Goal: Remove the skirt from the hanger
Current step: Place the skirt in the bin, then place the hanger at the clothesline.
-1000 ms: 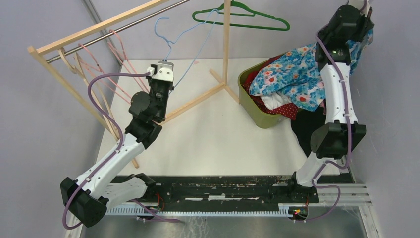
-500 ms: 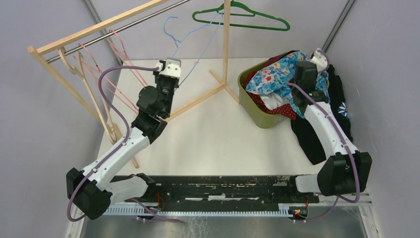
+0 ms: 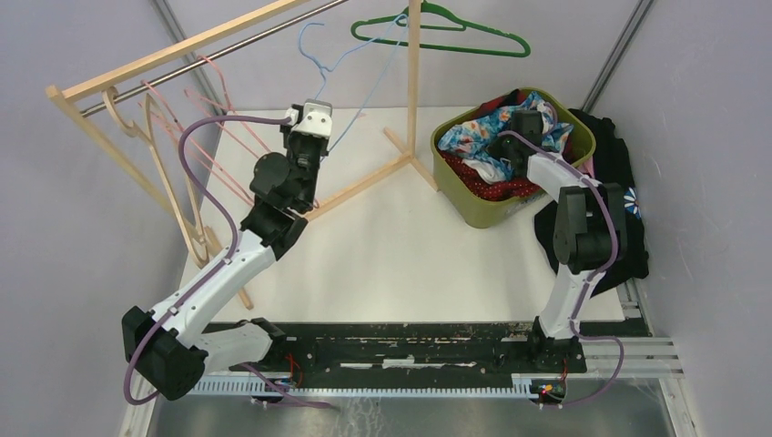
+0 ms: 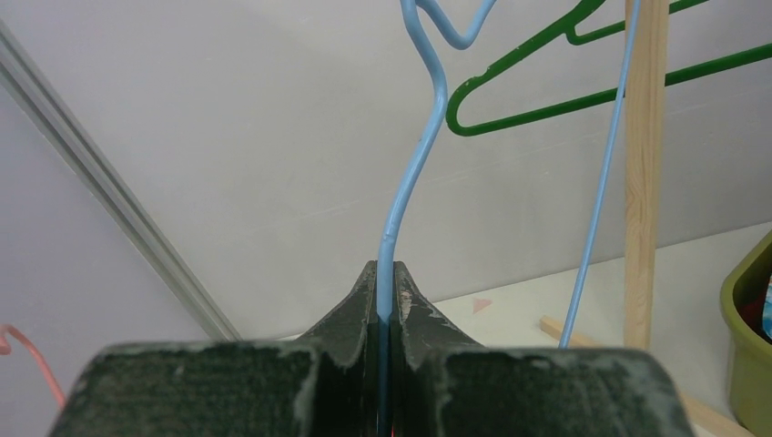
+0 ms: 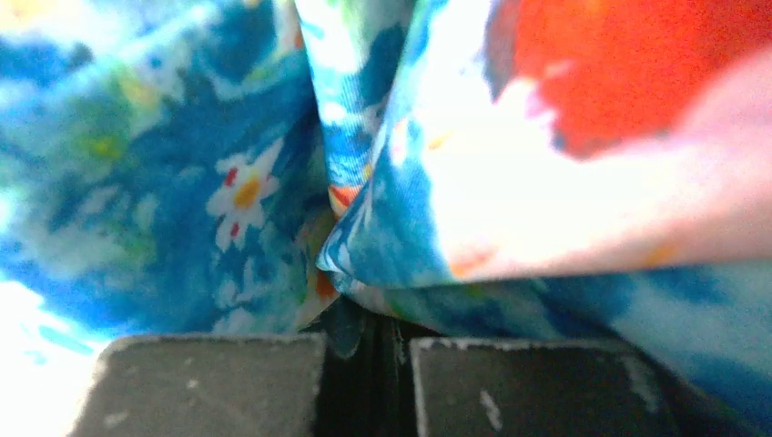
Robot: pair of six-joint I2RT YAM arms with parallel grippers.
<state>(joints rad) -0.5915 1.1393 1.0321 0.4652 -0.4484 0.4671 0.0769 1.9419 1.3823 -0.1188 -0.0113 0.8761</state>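
The skirt already lies in the bin, so my left gripper will next turn toward the rack's metal bar (image 3: 273,31) and release the blue hanger (image 3: 339,66) hooked over it.
The blue floral skirt (image 3: 470,137) lies bunched in the green bin (image 3: 473,208) at the back right, off the hanger. My right gripper (image 3: 503,146) is down in the bin, shut on a fold of the skirt (image 5: 182,182); its closed tips (image 5: 369,328) are buried in the cloth. The bare blue wire hanger (image 3: 339,66) stands above the table's back left. My left gripper (image 3: 308,107) is shut on its wire. In the left wrist view the hanger (image 4: 414,173) runs up from between the closed jaws (image 4: 386,273).
A wooden rack (image 3: 414,91) spans the back, with pink hangers (image 3: 182,118) on its left rail and a green hanger (image 3: 437,36) on top. Red and white garments (image 3: 487,188) fill the bin. A black garment (image 3: 630,205) lies to the right of it.
My right arm dropped from high at the back right down into the bin, carrying the skirt with it. My left gripper shifted slightly right with the blue hanger.
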